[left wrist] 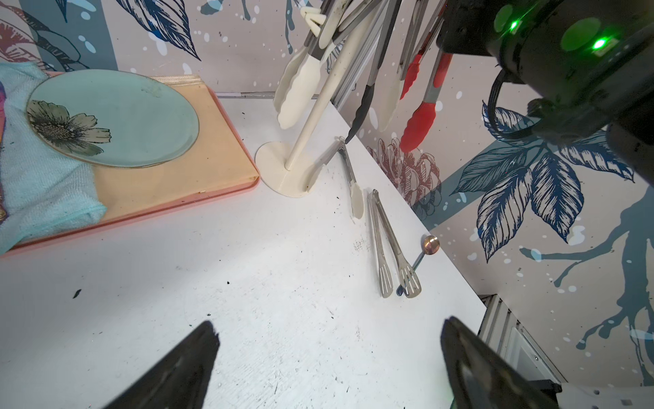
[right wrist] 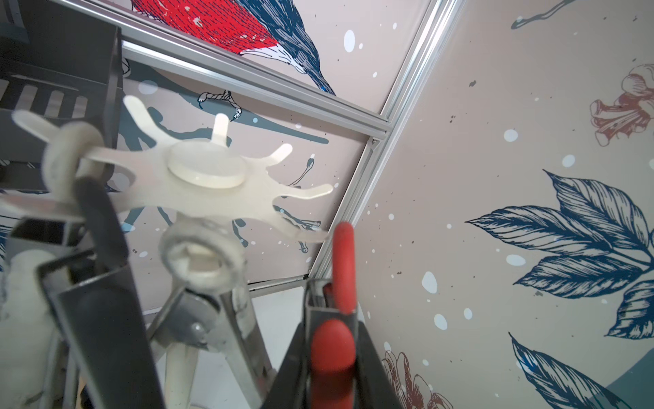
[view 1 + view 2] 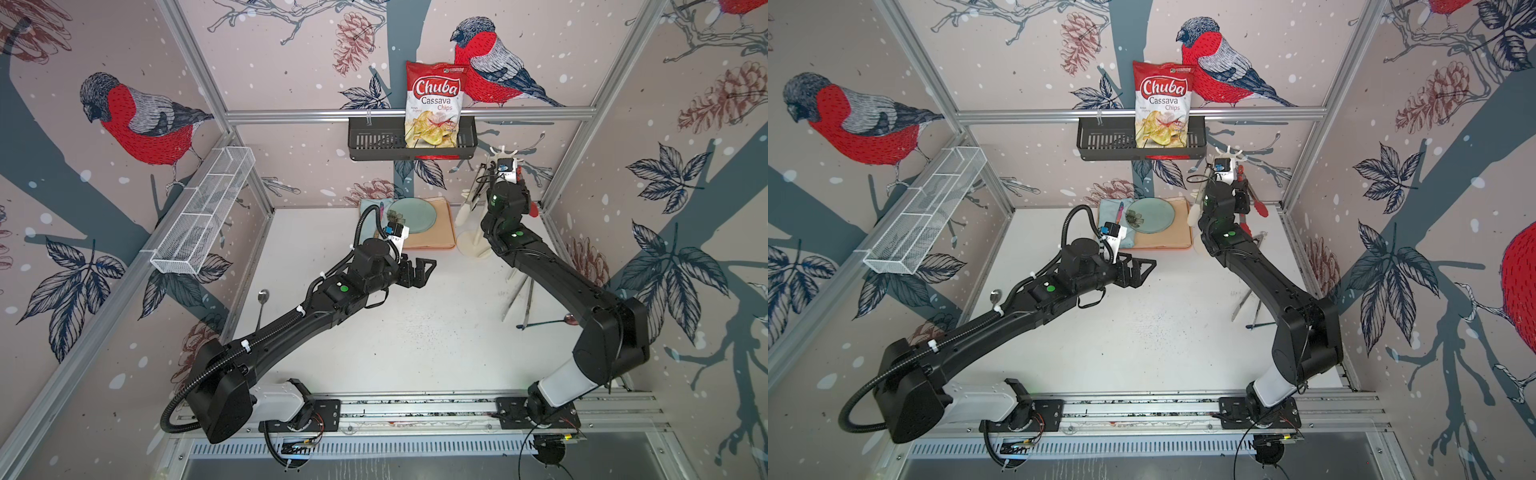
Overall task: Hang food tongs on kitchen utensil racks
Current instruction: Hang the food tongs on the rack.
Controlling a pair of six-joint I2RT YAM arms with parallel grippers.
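Note:
The robot's right gripper next needs to ease toward the middle of the rack's top, slip the red loop of the red-tipped tongs over the hook tip beside it and release, because the loop stands off that tip.
The cream-white utensil rack (image 2: 205, 170) stands at the table's far right corner, its round base (image 1: 279, 170) on the table. White-tipped tongs (image 1: 297, 88) and black-tipped tongs (image 1: 362, 109) hang from its crown. My right gripper (image 2: 331, 354) is raised beside the crown and shut on red-tipped tongs (image 1: 419, 120). Their red loop (image 2: 343, 262) stands just beside a hook tip (image 2: 311, 235), not over it. Bare steel tongs (image 1: 385, 248) and white-tipped tongs (image 1: 354, 184) lie on the table near the base. My left gripper (image 1: 327, 340) hovers open over mid-table, holding nothing.
A green plate (image 1: 113, 117) and blue cloth (image 1: 42, 184) lie on a peach tray (image 1: 212, 159) left of the rack. A small spoon (image 1: 430, 244) lies by the steel tongs. A black basket (image 3: 374, 141) with a chips bag (image 3: 434, 104) hangs on the back wall, a white mesh basket (image 3: 203, 212) at left.

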